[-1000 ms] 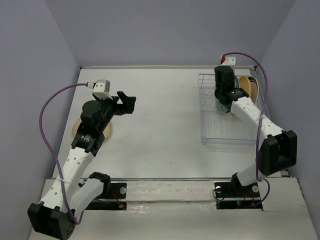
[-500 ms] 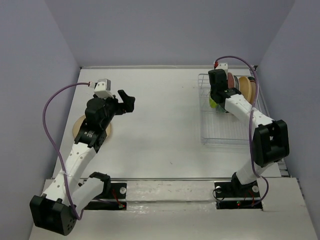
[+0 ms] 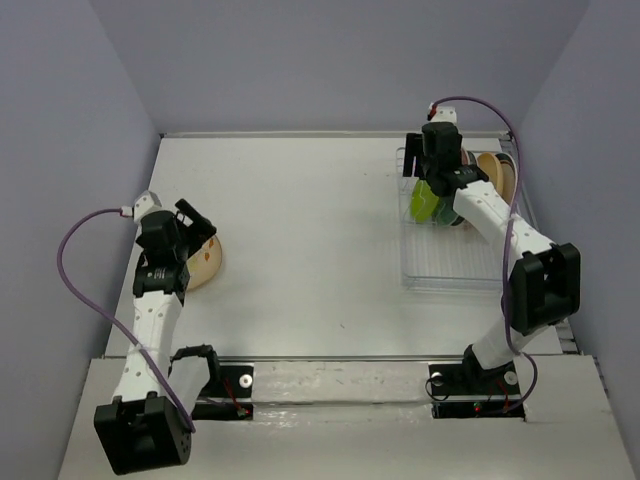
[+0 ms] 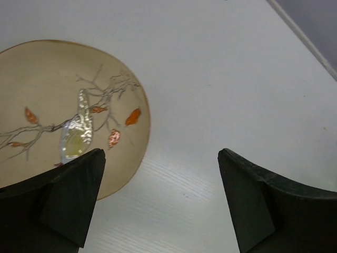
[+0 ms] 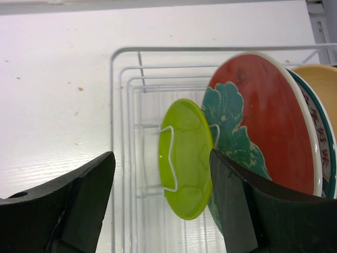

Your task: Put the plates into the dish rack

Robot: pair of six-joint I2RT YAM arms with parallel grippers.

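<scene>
My left gripper moves left and down onto the tan plate's left rim (image 3: 190, 286) next, as that lies below and to the left of it and its fingers span bare table.
A tan plate (image 3: 206, 262) painted with a branch and red leaves (image 4: 63, 100) lies flat on the table at the left. My left gripper (image 3: 196, 222) (image 4: 160, 203) hovers open just over its right edge, with bare table between the fingers. In the dish rack (image 3: 455, 272) at the far right a small lime green plate (image 3: 423, 201) (image 5: 187, 158) stands on edge between tines. Behind it stand a red plate with teal flowers (image 5: 258, 116), a white teal-rimmed plate (image 5: 317, 147) and a tan plate (image 3: 495, 172) (image 5: 321, 79). My right gripper (image 3: 425, 178) (image 5: 162, 203) is open above the green plate, holding nothing.
The rack's white wire rim (image 5: 113, 105) runs just under my right fingers. Its near half (image 3: 450, 255) holds no dishes. Grey walls close the table at the back and both sides.
My right gripper opened and let go of the lime green plate, which now stands in the rack, and drew back. The left arm swung left and down over the tan plate.
</scene>
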